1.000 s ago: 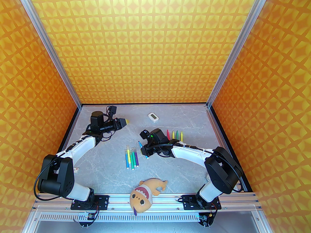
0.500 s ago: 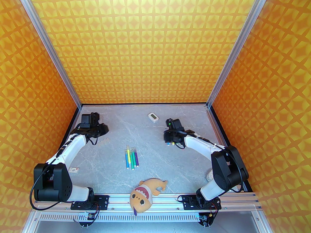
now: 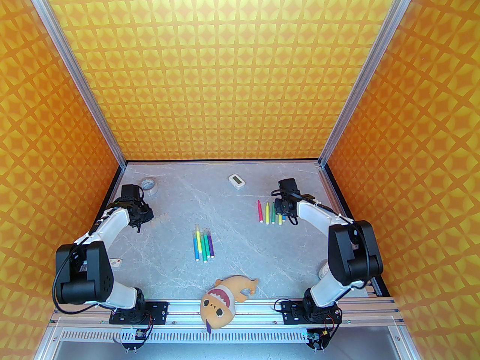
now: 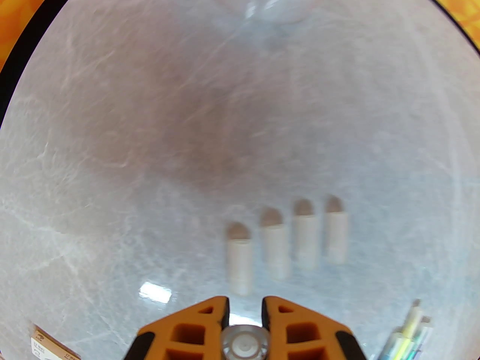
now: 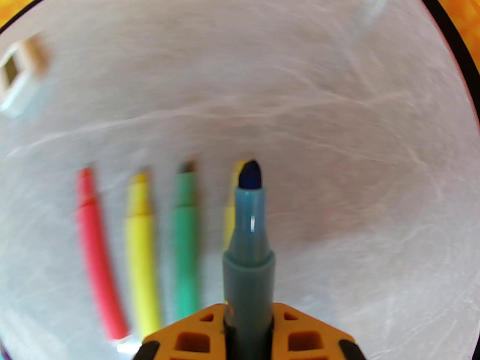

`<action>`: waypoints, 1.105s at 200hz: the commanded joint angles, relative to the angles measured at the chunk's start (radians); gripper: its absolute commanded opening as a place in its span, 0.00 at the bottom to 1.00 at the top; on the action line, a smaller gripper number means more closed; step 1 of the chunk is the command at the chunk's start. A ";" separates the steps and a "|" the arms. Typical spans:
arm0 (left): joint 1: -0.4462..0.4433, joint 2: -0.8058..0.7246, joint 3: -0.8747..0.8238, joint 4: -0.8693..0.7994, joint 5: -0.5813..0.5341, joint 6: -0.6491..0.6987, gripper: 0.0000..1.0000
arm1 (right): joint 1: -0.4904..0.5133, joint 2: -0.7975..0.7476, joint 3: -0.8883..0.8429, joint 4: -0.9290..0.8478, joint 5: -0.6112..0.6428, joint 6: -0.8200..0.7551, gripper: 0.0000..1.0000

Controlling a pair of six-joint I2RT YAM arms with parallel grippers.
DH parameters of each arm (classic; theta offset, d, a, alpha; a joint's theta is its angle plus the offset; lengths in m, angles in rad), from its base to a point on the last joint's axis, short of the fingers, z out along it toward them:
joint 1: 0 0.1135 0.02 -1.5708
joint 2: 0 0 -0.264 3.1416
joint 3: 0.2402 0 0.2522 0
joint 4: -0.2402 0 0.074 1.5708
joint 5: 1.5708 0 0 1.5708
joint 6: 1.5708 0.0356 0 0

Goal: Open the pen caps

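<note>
I need to move my right gripper down past the end yellow pen to the table next and let go of the body of the blue pen, because the bare table beside that yellow pen is free.
My left gripper (image 4: 244,306) is shut on a pale pen cap (image 4: 243,345), seen end-on between the orange fingers. It hovers just short of a row of several loose pen caps (image 4: 275,251) lying on the grey table (image 4: 112,126). My right gripper (image 5: 249,313) is shut on an uncapped blue pen (image 5: 248,238) with a dark tip. That pen hangs over a row of uncapped pens: red (image 5: 95,253), yellow (image 5: 142,253), green (image 5: 185,246) and another yellow. In the top view the left gripper (image 3: 145,216) is at the far left and the right gripper (image 3: 280,214) at the right. Several capped pens (image 3: 203,244) lie in the middle.
A plush fish toy (image 3: 221,302) lies on the front rail. A white timer (image 3: 236,181) sits at the back centre, and a tape roll (image 3: 149,183) is at the back left. A small card (image 3: 114,263) lies by the left arm.
Both arms have swung apart from the centre. The left went to the far left by the loose caps; the right carried the blue pen right, over the uncapped pens.
</note>
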 commanded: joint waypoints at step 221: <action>0.026 0.216 0.010 -0.010 0.023 0.051 0.11 | -0.071 0.206 0.132 -0.125 -0.104 -0.022 0.13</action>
